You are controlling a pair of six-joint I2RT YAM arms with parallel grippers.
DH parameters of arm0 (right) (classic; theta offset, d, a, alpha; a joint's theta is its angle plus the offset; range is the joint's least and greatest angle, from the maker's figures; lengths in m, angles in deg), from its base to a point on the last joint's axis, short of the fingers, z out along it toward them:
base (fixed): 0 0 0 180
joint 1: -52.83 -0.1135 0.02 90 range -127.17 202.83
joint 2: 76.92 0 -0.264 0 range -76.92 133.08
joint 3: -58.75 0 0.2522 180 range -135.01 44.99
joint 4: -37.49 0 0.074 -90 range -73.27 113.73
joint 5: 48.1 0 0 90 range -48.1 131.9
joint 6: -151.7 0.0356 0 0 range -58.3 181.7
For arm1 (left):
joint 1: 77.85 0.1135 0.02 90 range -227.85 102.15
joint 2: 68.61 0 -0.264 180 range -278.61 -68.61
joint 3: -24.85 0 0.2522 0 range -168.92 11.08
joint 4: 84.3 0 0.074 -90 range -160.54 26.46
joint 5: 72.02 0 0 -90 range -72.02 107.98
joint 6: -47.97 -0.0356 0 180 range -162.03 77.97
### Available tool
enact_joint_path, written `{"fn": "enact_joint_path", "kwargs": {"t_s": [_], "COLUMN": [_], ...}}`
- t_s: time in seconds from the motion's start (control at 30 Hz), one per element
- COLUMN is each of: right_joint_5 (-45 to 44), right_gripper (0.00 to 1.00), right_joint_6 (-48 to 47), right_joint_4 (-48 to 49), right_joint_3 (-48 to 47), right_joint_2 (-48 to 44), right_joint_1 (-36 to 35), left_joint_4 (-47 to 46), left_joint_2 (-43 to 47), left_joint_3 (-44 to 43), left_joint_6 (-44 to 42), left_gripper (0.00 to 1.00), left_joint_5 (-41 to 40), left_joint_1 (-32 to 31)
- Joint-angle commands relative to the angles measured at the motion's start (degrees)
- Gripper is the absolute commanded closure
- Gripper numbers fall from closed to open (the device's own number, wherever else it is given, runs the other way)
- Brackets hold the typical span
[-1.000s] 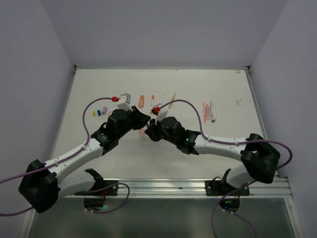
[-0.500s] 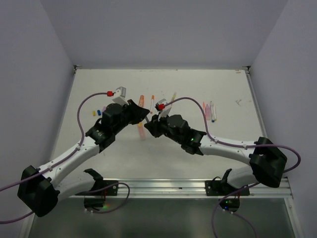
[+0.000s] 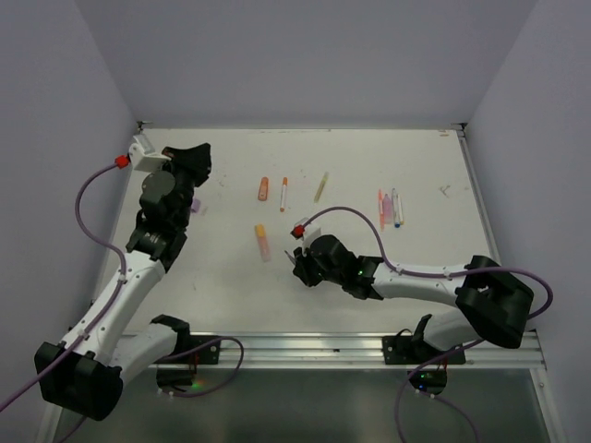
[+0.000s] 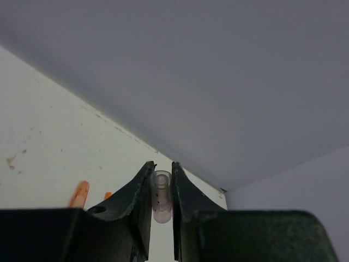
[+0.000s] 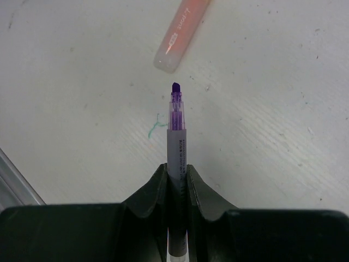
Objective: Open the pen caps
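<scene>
I need to tilt my left gripper down and lower it to the open table [image 3: 208, 207] beside the small purple cap, because the pen's purple tip is already bare.
My left gripper [image 4: 161, 166] is shut on a small translucent lilac pen cap [image 4: 161, 197], held upright between the jaws. In the top view the left gripper [image 3: 199, 157] is raised over the far left of the table. My right gripper [image 5: 176, 169] is shut on a grey-lilac pen [image 5: 175, 150] whose purple tip is bare and points at the table. From above, the right gripper [image 3: 298, 261] hangs low near the middle. A pink highlighter [image 5: 180, 35] lies just beyond the pen tip and shows as the pink highlighter [image 3: 263, 242] from above.
An orange highlighter [image 3: 263, 189], a thin orange marker [image 3: 284, 194] and a yellow pen [image 3: 320, 186] lie mid-table. Several pens [image 3: 390, 208] lie side by side at the right. A small green ink scribble [image 5: 155, 128] marks the white table [image 3: 425, 166].
The two grippers were close together over the middle. The left arm has swung up and to the far left with the cap. The right gripper has dropped back toward the near edge with the uncapped pen.
</scene>
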Motion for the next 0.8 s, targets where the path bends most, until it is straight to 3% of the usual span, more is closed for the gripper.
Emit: {"fn": "enact_joint_path", "kwargs": {"t_s": [0.0,0.1,0.43,0.77], "right_joint_5": [0.8,-0.7,-10.5,-11.1], "right_gripper": [1.0,1.0,1.0,1.0], "right_joint_6": [-1.4,-1.3,0.4,2.9], "right_joint_4": [-0.7,-1.4,-6.2,-5.8], "right_joint_3": [-0.8,-0.6,-1.3,0.7], "right_joint_2": [-0.7,-2.1,-3.9,-6.1], "right_joint_1": [-0.1,-0.1,0.5,3.1], "left_joint_4": [-3.9,-1.3,28.1,40.1], "left_joint_2": [0.7,-0.7,-21.4,-43.4], "left_joint_3": [-1.3,-2.9,-17.6,-27.9], "left_joint_6": [0.6,-3.4,-30.3,-38.8], "left_gripper": [1.0,1.0,0.94,0.9], "left_joint_5": [-4.4,-3.4,2.4,1.4], "left_joint_1": [1.7,2.6,3.5,5.3]}}
